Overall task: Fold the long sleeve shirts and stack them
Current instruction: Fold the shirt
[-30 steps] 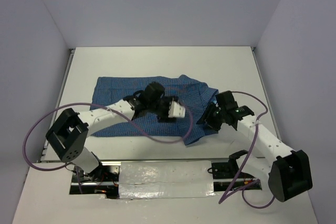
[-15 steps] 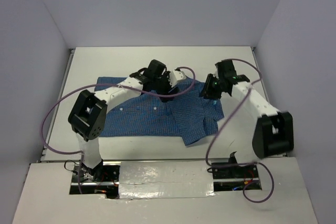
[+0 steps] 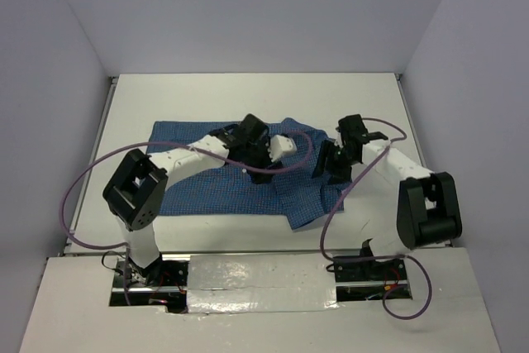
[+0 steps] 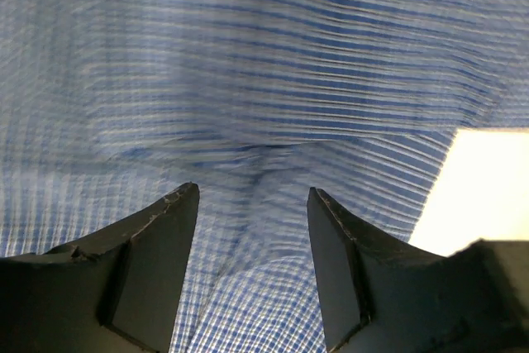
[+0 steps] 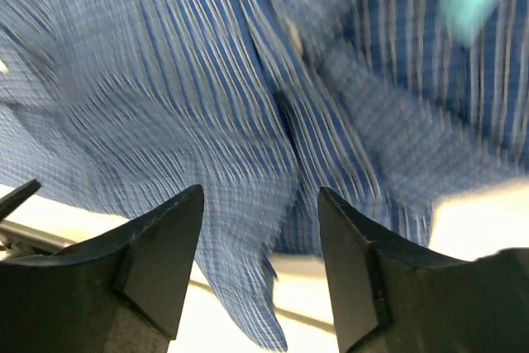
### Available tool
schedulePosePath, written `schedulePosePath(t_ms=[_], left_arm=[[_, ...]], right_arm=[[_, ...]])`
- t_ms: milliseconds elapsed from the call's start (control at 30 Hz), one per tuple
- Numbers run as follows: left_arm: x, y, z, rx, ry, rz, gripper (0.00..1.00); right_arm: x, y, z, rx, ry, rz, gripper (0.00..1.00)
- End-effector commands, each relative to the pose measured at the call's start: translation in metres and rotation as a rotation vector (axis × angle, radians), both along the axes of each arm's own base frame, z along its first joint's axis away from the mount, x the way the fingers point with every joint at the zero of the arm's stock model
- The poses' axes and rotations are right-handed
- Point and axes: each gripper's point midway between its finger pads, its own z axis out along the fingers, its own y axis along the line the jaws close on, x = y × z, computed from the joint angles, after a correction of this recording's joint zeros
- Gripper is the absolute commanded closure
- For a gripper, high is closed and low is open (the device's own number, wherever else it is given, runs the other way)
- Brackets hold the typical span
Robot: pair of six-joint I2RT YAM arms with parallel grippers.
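Note:
My left gripper is to go back and toward the right in the top view next, onto the shirt's near hem, because a corner of the shirt sticks out past it.
The blue finely checked long sleeve shirt [image 3: 198, 183] lies spread across the middle of the white table [image 3: 248, 93], with its right part rumpled and folded over. My left gripper [image 3: 261, 173] is low over the shirt's middle, about midway between the far and near edges. It is open, and cloth [image 4: 248, 105] fills the left wrist view past its gripper [image 4: 252, 196]. My right gripper [image 3: 324, 173] is low over the shirt's right part. It is open in the right wrist view [image 5: 260, 196], with a loose cloth edge [image 5: 248, 303] lying on the white table below the fingers.
Grey walls close in the table on the left, back and right. Purple cables [image 3: 83, 196] loop from both arms over the near part of the table. A taped strip [image 3: 256, 274] and the arm bases sit at the near edge.
Both grippers went toward the shirt's far edge, then came back a little nearer. The shirt's right part still lies folded much as before.

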Motion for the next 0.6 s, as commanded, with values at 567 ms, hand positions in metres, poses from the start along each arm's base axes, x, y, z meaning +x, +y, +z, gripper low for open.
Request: schedulePosePath(t_ms=[567], left_arm=[[-0.115,-0.063,-0.001,-0.023,-0.666,-0.969,0.28]], right_arm=[[-0.099,0.029,-0.015,0.190,0.061,-0.007,0.42]])
